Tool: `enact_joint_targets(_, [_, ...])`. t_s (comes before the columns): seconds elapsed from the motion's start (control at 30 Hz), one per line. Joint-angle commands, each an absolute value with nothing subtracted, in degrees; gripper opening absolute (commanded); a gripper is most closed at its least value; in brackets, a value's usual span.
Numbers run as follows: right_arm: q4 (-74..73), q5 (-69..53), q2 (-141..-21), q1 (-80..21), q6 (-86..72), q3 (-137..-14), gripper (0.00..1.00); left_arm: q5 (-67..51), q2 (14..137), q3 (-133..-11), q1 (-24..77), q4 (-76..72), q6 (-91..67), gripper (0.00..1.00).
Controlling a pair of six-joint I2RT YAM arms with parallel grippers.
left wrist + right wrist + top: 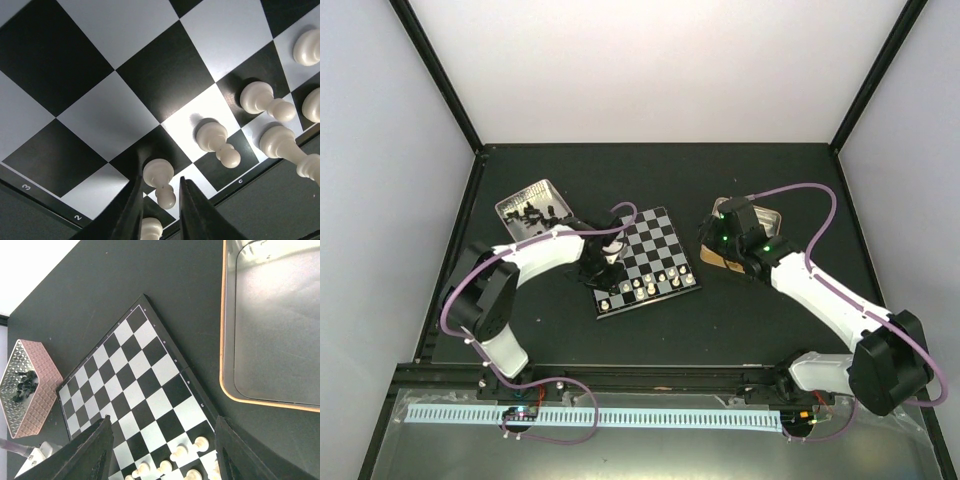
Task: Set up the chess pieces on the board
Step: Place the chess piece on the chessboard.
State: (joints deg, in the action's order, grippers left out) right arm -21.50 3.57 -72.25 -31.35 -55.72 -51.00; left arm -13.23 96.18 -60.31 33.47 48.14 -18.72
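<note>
Next, my right gripper, open and empty, should go outward and to the right in the top view, then down inside the tan-rimmed box's far end.
The board (650, 255) lies in the middle of the table, with several cream-white chess pieces (642, 288) in rows along its near edge. My left gripper (604, 272) is low over the board's near left corner. In the left wrist view its fingers (131, 210) stand slightly apart around one upright white pawn (159, 174). The left finger touches the pawn's base and a small gap shows at the right finger. More white pawns (215, 141) stand beside it. My right gripper (165, 460) is wide open and empty, just right of the board (192, 390). The black pieces (532, 212) lie in the pinkish tray.
The pinkish tray (512, 205) sits at the back left of the board and also shows in the right wrist view (37, 390). A tan-rimmed box (225, 365), its visible part bare, lies right of the board under my right arm. Black frame posts edge the table.
</note>
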Motion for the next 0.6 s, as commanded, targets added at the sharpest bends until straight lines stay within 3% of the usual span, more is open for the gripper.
enact_joint_targets(0.0, [-22.85,7.34,-70.53,-30.78,-54.47,-51.14,0.57,-12.43,96.82,-62.14,33.92,48.69,-18.16,0.25])
enact_joint_targets(0.3, [-25.06,9.66,-71.29,-24.33,-46.74,-51.58,0.57,-11.66,92.17,-62.78,33.58,46.69,-19.12,0.38])
enact_joint_targets(0.57, [-23.97,12.61,-80.90,-17.08,-39.24,-54.80,0.52,-5.66,77.36,-56.89,29.71,35.23,-25.11,0.43])
